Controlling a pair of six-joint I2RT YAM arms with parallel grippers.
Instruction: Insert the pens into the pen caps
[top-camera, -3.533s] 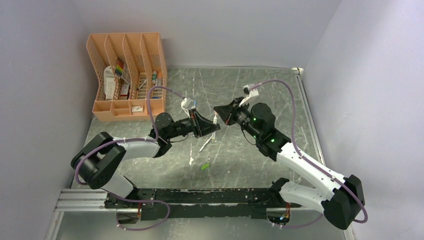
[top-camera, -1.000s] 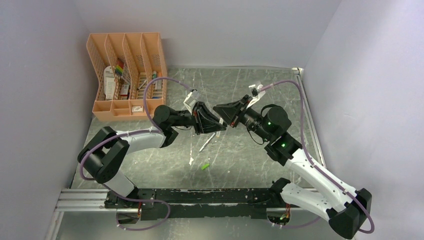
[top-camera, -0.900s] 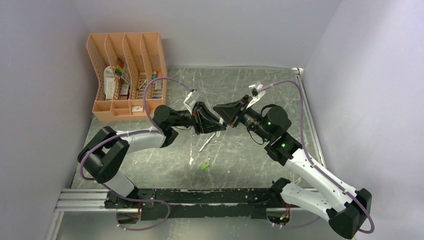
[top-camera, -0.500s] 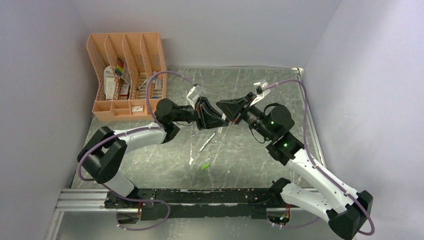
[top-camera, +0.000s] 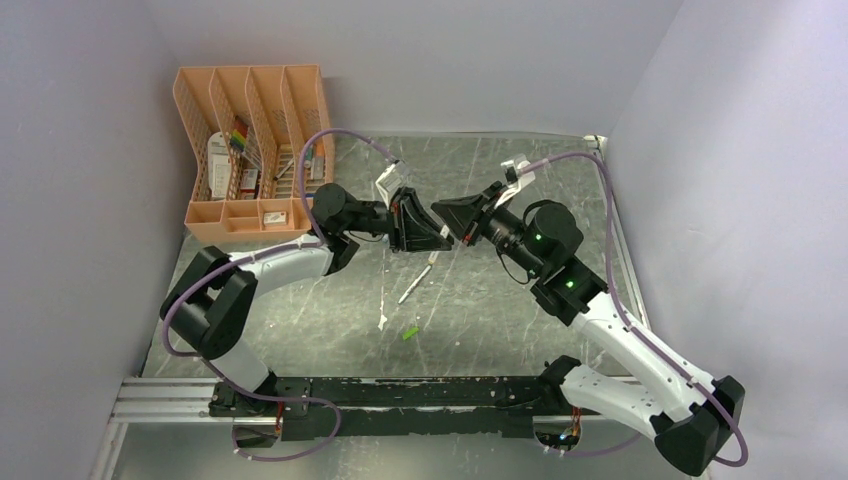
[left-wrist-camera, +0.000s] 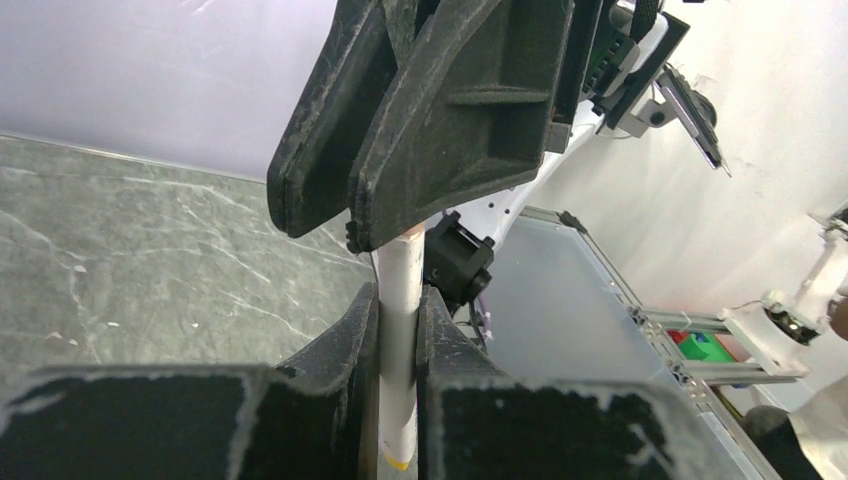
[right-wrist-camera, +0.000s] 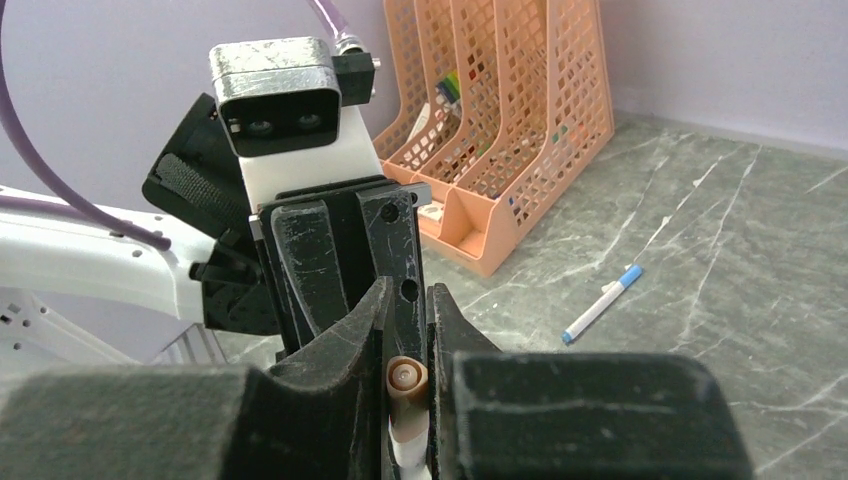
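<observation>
The capped white pen will go down next with my left gripper. My left gripper will let go of it on the open tabletop beside the blue-capped pen, just to the right of that pen in the top view.
My left gripper (top-camera: 432, 238) and right gripper (top-camera: 445, 215) meet tip to tip above the table's middle. In the left wrist view my left gripper (left-wrist-camera: 400, 295) is shut on a white pen (left-wrist-camera: 399, 345) whose far end runs into the right gripper's jaws. In the right wrist view my right gripper (right-wrist-camera: 410, 300) is shut on the orange-pink cap (right-wrist-camera: 405, 378), with white barrel showing just below it. A second pen (top-camera: 415, 283) with a blue cap on it lies on the table; it also shows in the right wrist view (right-wrist-camera: 603, 303). A green cap (top-camera: 410, 332) lies loose nearer the front.
The peach mesh organiser (top-camera: 255, 150) stands at the far left, also in the right wrist view (right-wrist-camera: 500, 130). A small white piece (top-camera: 383, 320) lies left of the green cap. The black base rail (top-camera: 400, 392) runs along the near edge.
Both grippers, still pressed tip to tip, have risen together higher above the table. The blue-capped pen and green cap have not moved.
</observation>
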